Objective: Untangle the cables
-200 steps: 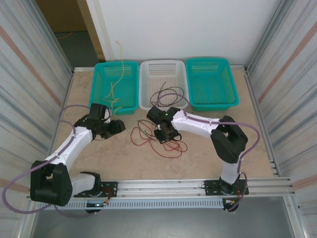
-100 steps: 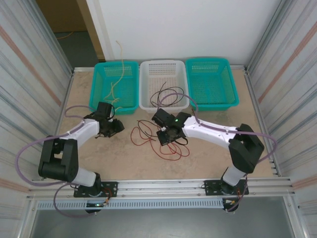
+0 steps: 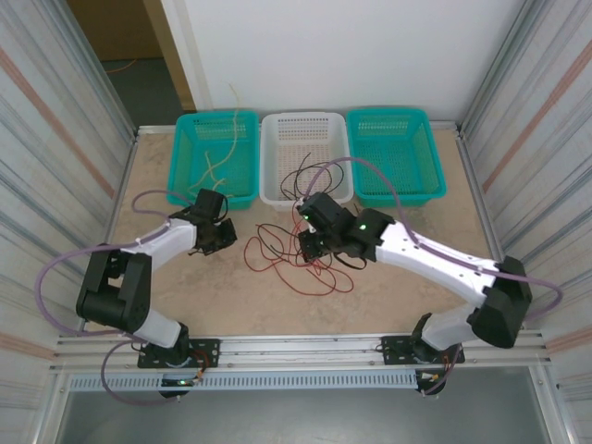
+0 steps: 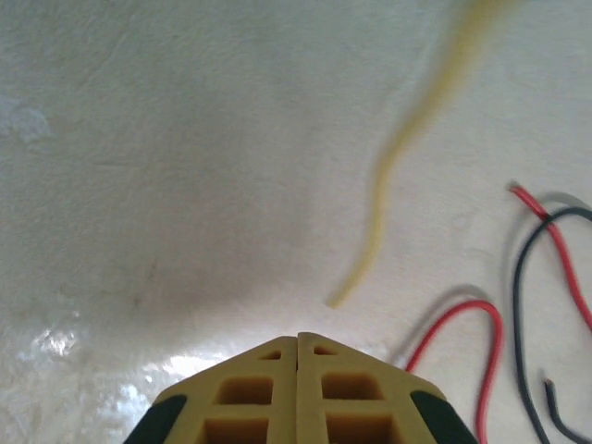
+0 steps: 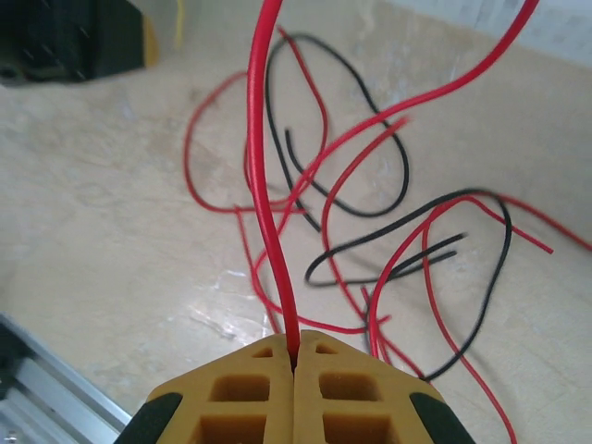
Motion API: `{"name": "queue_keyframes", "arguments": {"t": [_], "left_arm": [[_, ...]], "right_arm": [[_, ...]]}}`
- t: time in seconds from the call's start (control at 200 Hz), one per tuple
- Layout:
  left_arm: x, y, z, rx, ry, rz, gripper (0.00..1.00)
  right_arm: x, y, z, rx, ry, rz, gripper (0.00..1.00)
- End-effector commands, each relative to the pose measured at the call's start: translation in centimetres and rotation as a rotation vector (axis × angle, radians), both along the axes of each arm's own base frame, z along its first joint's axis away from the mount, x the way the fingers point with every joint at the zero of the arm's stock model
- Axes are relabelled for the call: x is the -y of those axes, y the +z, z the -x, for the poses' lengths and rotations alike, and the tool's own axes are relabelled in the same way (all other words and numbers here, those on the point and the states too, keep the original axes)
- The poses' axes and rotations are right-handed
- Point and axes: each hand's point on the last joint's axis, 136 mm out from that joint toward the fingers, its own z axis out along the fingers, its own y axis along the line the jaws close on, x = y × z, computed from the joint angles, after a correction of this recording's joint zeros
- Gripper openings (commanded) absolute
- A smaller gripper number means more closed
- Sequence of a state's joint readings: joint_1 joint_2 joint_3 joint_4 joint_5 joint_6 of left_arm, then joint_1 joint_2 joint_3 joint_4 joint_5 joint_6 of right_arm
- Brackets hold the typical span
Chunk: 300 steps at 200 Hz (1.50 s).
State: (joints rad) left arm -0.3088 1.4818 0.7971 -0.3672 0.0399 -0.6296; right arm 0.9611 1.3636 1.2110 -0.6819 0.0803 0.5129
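Next, my right gripper lifts the red cable (image 5: 264, 185) off the tangle, carries it outward and lets go of it there. The second teal basket stands empty outward of it.
A tangle of red and black cables (image 3: 296, 264) lies loose on the table's middle. My right gripper (image 3: 311, 248) is over it, shut on a red cable (image 5: 264, 185) that rises in a loose bend from between the jaws (image 5: 294, 348); other red and black loops (image 5: 370, 199) spread on the table beyond. A pale yellow cable (image 3: 225, 153) lies in the left teal basket (image 3: 180, 157), one end sticking up. My left gripper (image 3: 218, 240) sits left of the tangle, jaws pressed together (image 4: 298, 336) with nothing between them. A blurred yellow cable (image 4: 388, 185) ends just ahead of them, with red (image 4: 462, 314) and black (image 4: 520, 305) strands at right.
A white basket (image 3: 270, 157) and a second teal basket (image 3: 435, 157) stand along the back edge beside the first. Corrugated metal walls close both sides, and an aluminium rail (image 3: 305, 347) runs across the near edge. A black cable loop (image 3: 319, 176) lies inside the white basket.
My left gripper has shut and shifted a little right. The right arm has stretched out, carrying the red cable slightly right. The yellow cable's raised end has swung right.
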Motion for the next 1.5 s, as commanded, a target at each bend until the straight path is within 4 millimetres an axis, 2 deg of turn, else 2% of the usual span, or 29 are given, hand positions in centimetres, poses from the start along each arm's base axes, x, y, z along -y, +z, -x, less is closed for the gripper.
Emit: {"name": "queue_keyframes", "arguments": {"t": [0.0,0.15,0.371,0.496,0.581,0.661,0.817,0.857,0.872,0.962,1.077,1.157,1.257,1.453,1.498], "left_arm": [[0.1,3.6,0.0,0.091,-0.014,-0.054,0.00],[0.0,8.5,0.0,0.198,-0.039,-0.072,0.00],[0.4,16.8,-3.0,0.357,-0.123,-0.090,0.00],[1.0,19.6,-4.7,0.394,-0.155,-0.079,0.00],[1.7,20.4,-5.4,0.401,-0.177,-0.059,0.00],[2.6,20.4,-5.7,0.396,-0.198,-0.046,0.00],[4.5,18.8,-5.0,0.357,-0.251,-0.018,0.00],[5.1,18.3,-4.7,0.348,-0.268,-0.007,0.01],[5.4,18.1,-4.6,0.346,-0.276,-0.002,0.01],[7.4,17.1,-3.6,0.332,-0.327,0.031,0.01],[10.3,15.7,-2.0,0.305,-0.405,0.077,0.05],[12.5,15.2,-0.7,0.301,-0.470,0.101,0.11],[14.6,14.7,0.9,0.301,-0.552,0.096,0.20],[15.9,13.2,2.2,0.248,-0.585,0.112,0.34],[16.1,12.8,2.4,0.234,-0.594,0.117,0.39]], "right_arm": [[0.9,4.9,-0.1,0.092,-0.031,-0.089,0.00],[2.4,8.4,0.1,0.157,-0.062,-0.149,0.00],[5.7,13.5,-1.1,0.235,-0.172,-0.224,0.00],[8.7,16.4,-3.0,0.267,-0.271,-0.253,0.00],[11.4,17.9,-5.1,0.265,-0.366,-0.272,0.00],[13.3,19.7,-6.8,0.271,-0.419,-0.293,0.00],[16.3,23.1,-9.9,0.317,-0.490,-0.299,0.00],[16.8,23.4,-10.7,0.319,-0.503,-0.302,0.00],[17.0,24.6,-10.8,0.344,-0.505,-0.320,0.00],[18.1,25.8,-12.2,0.373,-0.531,-0.321,0.00],[20.3,25.1,-15.2,0.333,-0.598,-0.322,0.00],[21.6,23.6,-17.2,0.282,-0.630,-0.328,0.00],[22.2,21.1,-19.4,0.225,-0.647,-0.305,0.00],[23.4,15.6,-22.5,0.125,-0.677,-0.215,0.00],[23.7,13.7,-22.8,0.081,-0.686,-0.175,0.13]]}}
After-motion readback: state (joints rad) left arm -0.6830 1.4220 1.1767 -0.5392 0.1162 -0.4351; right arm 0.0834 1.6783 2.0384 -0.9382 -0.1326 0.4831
